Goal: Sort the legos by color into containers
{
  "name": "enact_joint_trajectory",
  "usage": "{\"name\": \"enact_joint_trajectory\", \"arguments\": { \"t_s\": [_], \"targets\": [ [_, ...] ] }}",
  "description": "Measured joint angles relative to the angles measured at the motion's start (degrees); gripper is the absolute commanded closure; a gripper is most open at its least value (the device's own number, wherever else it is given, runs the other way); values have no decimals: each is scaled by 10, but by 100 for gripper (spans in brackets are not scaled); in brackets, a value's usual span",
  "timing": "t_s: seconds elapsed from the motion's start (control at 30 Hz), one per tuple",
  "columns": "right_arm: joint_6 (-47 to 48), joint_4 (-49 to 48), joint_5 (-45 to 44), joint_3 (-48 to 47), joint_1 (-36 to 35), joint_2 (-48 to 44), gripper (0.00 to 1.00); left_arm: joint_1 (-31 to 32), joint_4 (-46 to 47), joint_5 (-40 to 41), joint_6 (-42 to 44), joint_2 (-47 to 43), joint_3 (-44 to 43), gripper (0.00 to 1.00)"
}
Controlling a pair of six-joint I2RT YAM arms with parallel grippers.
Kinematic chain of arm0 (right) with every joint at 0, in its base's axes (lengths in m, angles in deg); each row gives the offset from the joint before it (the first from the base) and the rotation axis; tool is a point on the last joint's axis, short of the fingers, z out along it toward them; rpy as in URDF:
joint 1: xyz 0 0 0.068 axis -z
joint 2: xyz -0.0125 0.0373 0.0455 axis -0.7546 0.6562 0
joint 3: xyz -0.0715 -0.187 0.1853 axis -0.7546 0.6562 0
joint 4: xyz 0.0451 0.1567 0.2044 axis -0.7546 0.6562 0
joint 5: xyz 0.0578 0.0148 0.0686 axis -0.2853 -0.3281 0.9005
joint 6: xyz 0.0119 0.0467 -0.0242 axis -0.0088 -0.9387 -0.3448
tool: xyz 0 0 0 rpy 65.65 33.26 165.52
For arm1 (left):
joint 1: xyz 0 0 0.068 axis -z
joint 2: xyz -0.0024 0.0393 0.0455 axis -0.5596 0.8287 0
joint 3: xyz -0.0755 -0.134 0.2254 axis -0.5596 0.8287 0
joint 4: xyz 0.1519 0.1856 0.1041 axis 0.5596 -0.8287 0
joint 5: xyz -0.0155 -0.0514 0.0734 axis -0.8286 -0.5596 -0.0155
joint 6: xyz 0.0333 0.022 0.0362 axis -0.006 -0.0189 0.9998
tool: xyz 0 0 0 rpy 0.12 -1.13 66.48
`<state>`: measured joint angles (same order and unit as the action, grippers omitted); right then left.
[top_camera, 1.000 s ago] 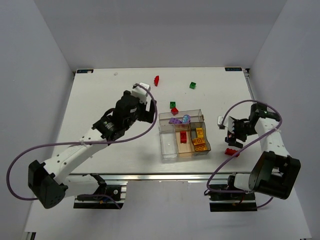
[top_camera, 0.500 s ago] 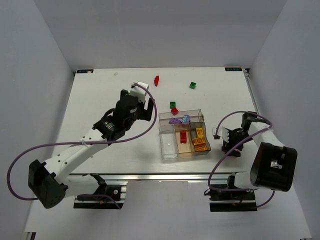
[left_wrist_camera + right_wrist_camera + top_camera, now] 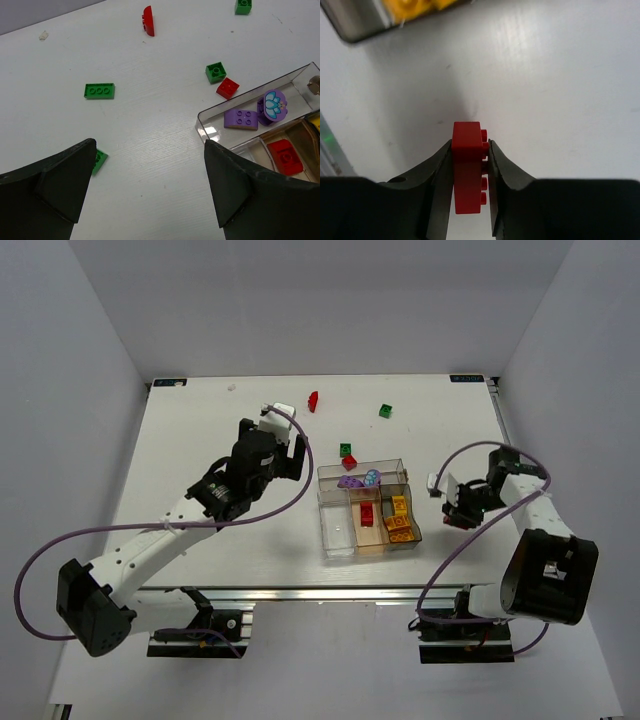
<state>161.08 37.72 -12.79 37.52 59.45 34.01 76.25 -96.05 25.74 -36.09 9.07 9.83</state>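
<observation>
The right gripper lifts toward the left in the top view next, over the tray's middle section (image 3: 371, 531), and releases its brick there, as that section holds a red brick.
My right gripper (image 3: 470, 145) is shut on a red brick (image 3: 467, 165), held on edge just above the table, to the right of the container tray (image 3: 335, 530). The same gripper (image 3: 460, 512) sits low by the tray's right side. My left gripper (image 3: 150, 145) stands open over bare table to the left of the tray (image 3: 210, 131), with nothing between its fingers. The tray holds lilac pieces (image 3: 240, 119), a red brick (image 3: 366, 513) and yellow-orange bricks (image 3: 399, 517). Loose on the table lie a small green brick (image 3: 215, 72) and a small red brick (image 3: 227, 88).
Further back lie a red curved piece (image 3: 147, 21) and a green brick (image 3: 243, 6). A flat green brick (image 3: 99, 90) lies to the left, and another green one (image 3: 100, 159) shows partly behind my left finger. The table's right edge runs close beside the right arm.
My right gripper dropped onto the red brick on the table, closed on it and lifted it a little toward the tray. The left arm barely moved.
</observation>
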Motion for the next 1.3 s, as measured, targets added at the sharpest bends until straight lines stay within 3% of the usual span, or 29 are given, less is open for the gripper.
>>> {"name": "enact_joint_trajectory", "arguments": {
  "t_s": [0.23,0.57,0.8,0.93,1.03,1.2,1.3],
  "targets": [
    [-124,-9,204,-114,-49,-52,100,0,4,11,0,13,0,2],
    [-520,-240,328,-106,-182,-17,100,0,4,27,2,24,9,2],
    [-823,-434,210,-16,-260,-19,100,0,8,42,2,47,9,2],
    [-901,-479,128,4,-289,-21,99,-1,9,43,3,61,10,2],
    [-918,-486,83,13,-305,-20,93,-1,15,42,2,71,12,2],
    [-912,-474,38,14,-323,-12,73,-11,20,24,-6,108,2,2],
    [-899,-455,28,14,-330,-8,51,-27,15,-5,-19,150,-38,2]
  ]
}}
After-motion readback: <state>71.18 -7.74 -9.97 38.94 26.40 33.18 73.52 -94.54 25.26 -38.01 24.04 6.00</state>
